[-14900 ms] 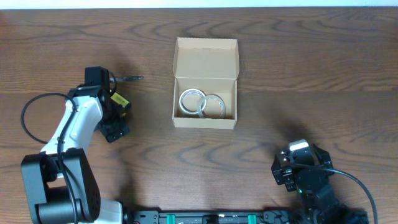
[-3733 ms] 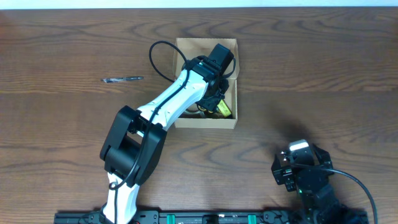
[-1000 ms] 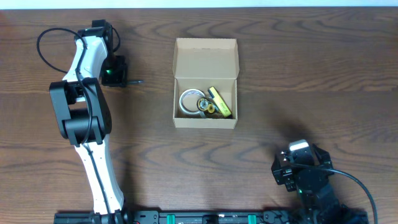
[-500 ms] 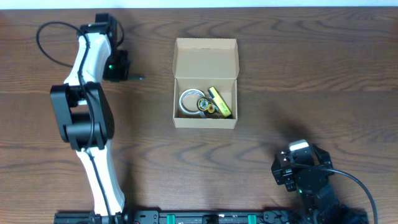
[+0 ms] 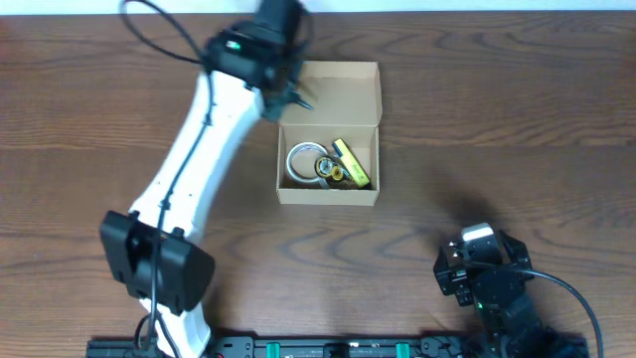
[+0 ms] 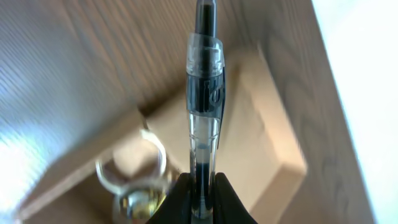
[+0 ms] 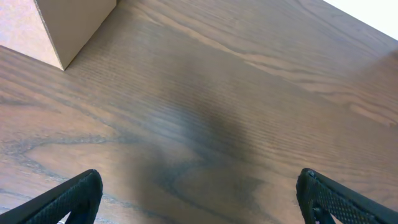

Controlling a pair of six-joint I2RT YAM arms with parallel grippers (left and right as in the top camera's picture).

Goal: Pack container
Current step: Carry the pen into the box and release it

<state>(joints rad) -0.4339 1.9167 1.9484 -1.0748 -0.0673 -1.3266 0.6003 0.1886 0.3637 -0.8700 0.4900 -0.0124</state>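
Observation:
The pen is still hanging outside the box's opening. I will next move my left gripper back from the flap lid [image 5: 333, 91] and down into the box by its near side.
The container [image 5: 328, 195] is a tan cardboard box at the table's middle, its flap lid [image 5: 333, 91] open toward the back. Inside lie two clear tape rolls [image 5: 303, 160] and a yellow item [image 5: 351, 163]. My left gripper [image 5: 282, 88] hovers over the box's back left corner, shut on a clear pen [image 5: 299, 99]. In the left wrist view the pen [image 6: 204, 93] sticks out from between the fingers of the gripper [image 6: 202, 200], above the container [image 6: 264, 134] and a tape roll [image 6: 130, 163]. My right gripper [image 7: 199, 199] is open over bare wood.
The right arm [image 5: 479, 267] rests near the front right of the table. A corner of the box [image 7: 68, 25] shows at the top left of the right wrist view. A white surface borders the table's far edge [image 5: 447, 5].
The left arm has swung from the table's far left to the box's back left corner, carrying the pen off the wood. The right arm has not moved.

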